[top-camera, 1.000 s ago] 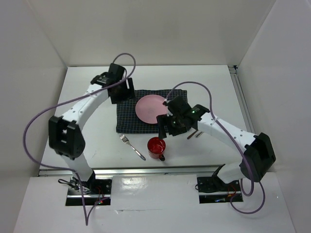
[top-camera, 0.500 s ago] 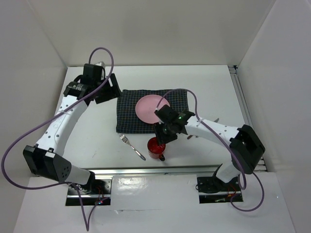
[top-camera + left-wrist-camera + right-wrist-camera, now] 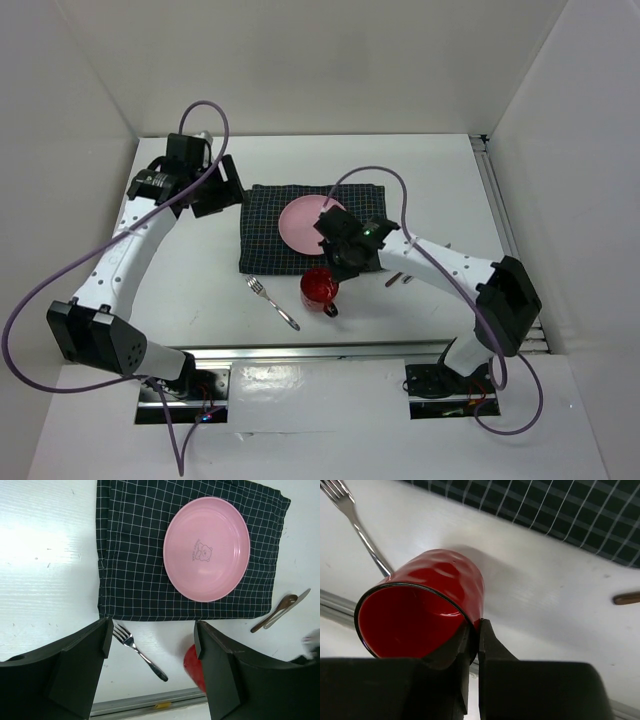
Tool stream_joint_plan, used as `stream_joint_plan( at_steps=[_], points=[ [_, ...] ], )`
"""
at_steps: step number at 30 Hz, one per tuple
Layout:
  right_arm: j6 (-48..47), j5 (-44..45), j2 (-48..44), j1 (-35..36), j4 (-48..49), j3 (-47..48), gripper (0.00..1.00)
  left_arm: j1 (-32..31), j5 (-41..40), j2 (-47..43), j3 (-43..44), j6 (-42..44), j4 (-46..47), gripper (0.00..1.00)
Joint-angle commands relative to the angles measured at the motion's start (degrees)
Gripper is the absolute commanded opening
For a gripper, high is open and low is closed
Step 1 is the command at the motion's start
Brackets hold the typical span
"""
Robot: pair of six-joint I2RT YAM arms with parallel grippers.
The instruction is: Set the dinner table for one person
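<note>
I will move my right gripper outward and to the right in the top view and release the mug on the placemat's far corner, because that corner is bare.
A red mug hangs by its rim in my right gripper, one finger inside and one outside the wall. From above, the mug and right gripper are just in front of the dark checked placemat on the white dinner table. A pink plate lies on the placemat. A fork lies left of the mug. My left gripper hovers open at the placemat's back left corner, holding nothing.
A spoon and a knife lie together right of the placemat, near my right forearm. A metal rail runs along the table's front edge. White walls close in the sides and back.
My right gripper came down over the mug and shut on its rim. The mug has shifted slightly toward the placemat. The left arm swung back to the left, then held still.
</note>
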Motion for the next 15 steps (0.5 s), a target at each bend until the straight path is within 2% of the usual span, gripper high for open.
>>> stream_joint_plan(
  at_steps=[1,6,7,10,15],
  points=[
    [1.02,6.72,-1.28,-3.62,-4.21,11.94,0.00,1.29,1.12,-2.53,1.36,2.18,0.71,0.83],
    [0.32,8.58,4.33,-13.73,-6.94,21.27,0.00,1.82,1.12,-4.19,0.84,2.18,0.18,0.83],
    [0.32,8.06,5.48,-17.40,-6.95,24.25,0.00,1.82,1.12,-4.20,-0.04,2.18,0.18,0.83],
    [0.32,6.74,9.95,-22.52,-4.94,27.61,0.00,1.82,1.82,-6.29,-2.32,0.35,0.18,0.83],
    [-0.91,3.58,17.60,-31.93,-0.02,32.62,0.00,-0.89,2.08,-11.13,-11.81,-4.40,1.76,0.83]
  ],
)
